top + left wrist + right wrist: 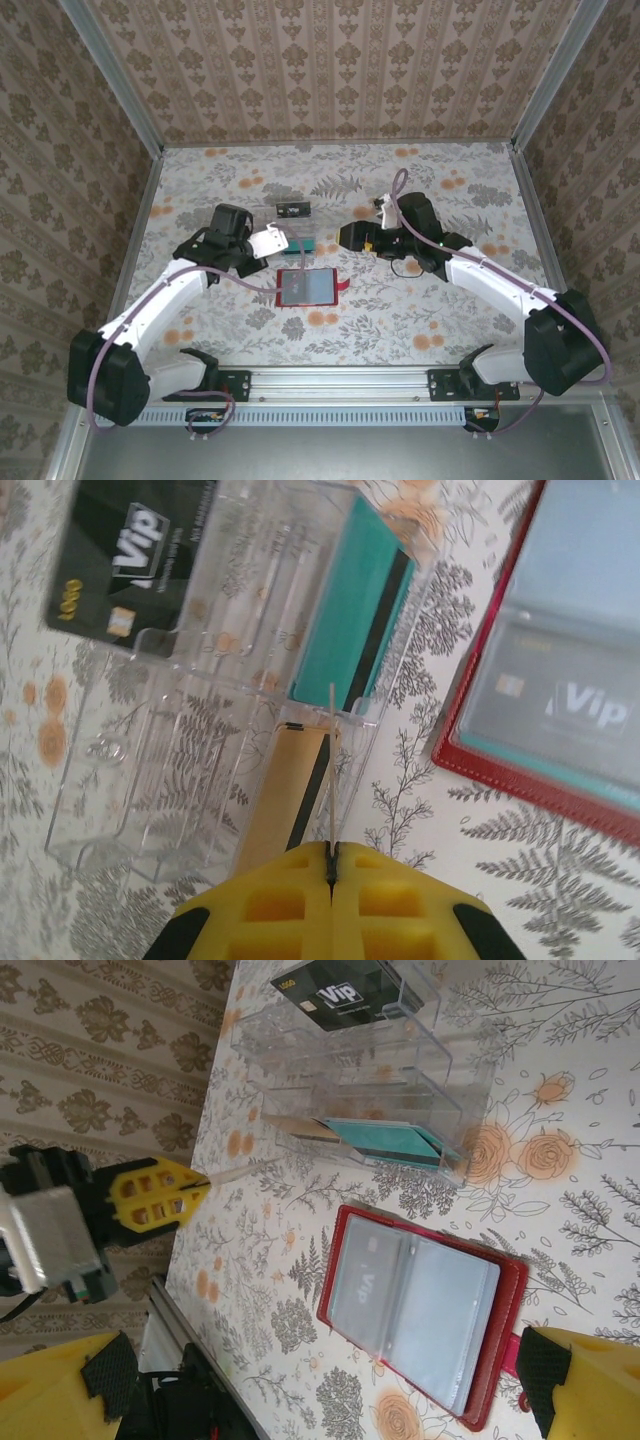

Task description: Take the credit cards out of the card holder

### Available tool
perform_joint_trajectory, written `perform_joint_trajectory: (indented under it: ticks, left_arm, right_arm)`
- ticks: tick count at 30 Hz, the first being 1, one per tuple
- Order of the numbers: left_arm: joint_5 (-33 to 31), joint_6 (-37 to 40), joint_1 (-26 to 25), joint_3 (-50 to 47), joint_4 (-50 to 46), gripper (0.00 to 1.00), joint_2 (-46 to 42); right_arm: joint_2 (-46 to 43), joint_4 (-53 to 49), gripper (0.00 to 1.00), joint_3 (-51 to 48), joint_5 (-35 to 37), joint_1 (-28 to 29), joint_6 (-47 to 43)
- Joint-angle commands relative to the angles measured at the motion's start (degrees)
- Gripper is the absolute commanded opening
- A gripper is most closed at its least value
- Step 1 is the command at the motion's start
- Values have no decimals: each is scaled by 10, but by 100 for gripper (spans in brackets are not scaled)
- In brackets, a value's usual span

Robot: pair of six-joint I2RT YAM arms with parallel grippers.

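The slot with the beige card point(288, 788) is open from above, so my left gripper should next move down toward the tray point(200, 730) and release the thin pale card in it.
The red card holder point(307, 287) point(500, 1350) point(470, 755) lies open on the table, with a grey "Vip" credit card point(585, 705) point(370, 1280) behind its clear sleeve. My left gripper point(266, 243) point(332, 848) point(198, 1188) is shut on a thin pale card point(331, 770), seen edge-on, at the near end of the clear tray point(200, 730) point(440, 1090). A black Vip card point(130, 560) point(340, 995) and a teal card point(345, 620) point(385, 1140) rest in the tray. My right gripper point(348, 236) point(320, 1370) hangs open above the holder, touching nothing.
A beige card face with a dark stripe point(285, 800) point(300, 1125) shows at the tray's near slot beside the teal card. Patterned walls close in the table on three sides. The holder's red tab point(341, 287) points right.
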Motion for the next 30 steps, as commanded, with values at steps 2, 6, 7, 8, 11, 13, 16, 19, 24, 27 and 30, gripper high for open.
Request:
perform_joint_trajectory:
  ticks: [2,6,7,8,11,13,16,19,24,27,30]
  left_arm:
    - [2,140,9,-16,35,0,22]
    - [-12,195,15,-21,57,0,48]
    - [-12,201,17,-21,59,0,54]
    - [-15,204,19,-19,63,0,61]
    - [-22,208,24,-11,73,0,82]
    - [-23,211,27,-4,70,0,96]
    - [-28,210,34,1,78,0,112]
    - [-30,209,39,7,84,0,126]
    - [-24,199,45,10,101,0,141]
    - [-28,199,47,13,103,0,156]
    - [-30,195,50,17,111,0,167]
  right_arm:
    - [-20,-19,100,-7,10,-6,-11]
    - [-23,-25,100,-7,13,-10,-12]
    - [-24,-25,100,-8,13,-11,-12]
    - [-24,-27,100,-8,14,-11,-12]
    - [-24,-26,100,-9,15,-12,-11]
    - [-22,-26,100,-9,15,-13,-11]
    - [-21,-25,100,-9,15,-14,-10]
    - [-18,-23,100,-10,16,-16,-10]
    - [-13,-22,100,-8,13,-17,-10]
    - [-8,-20,100,-7,10,-19,-9]
    - [-3,-20,100,-4,8,-19,-9]
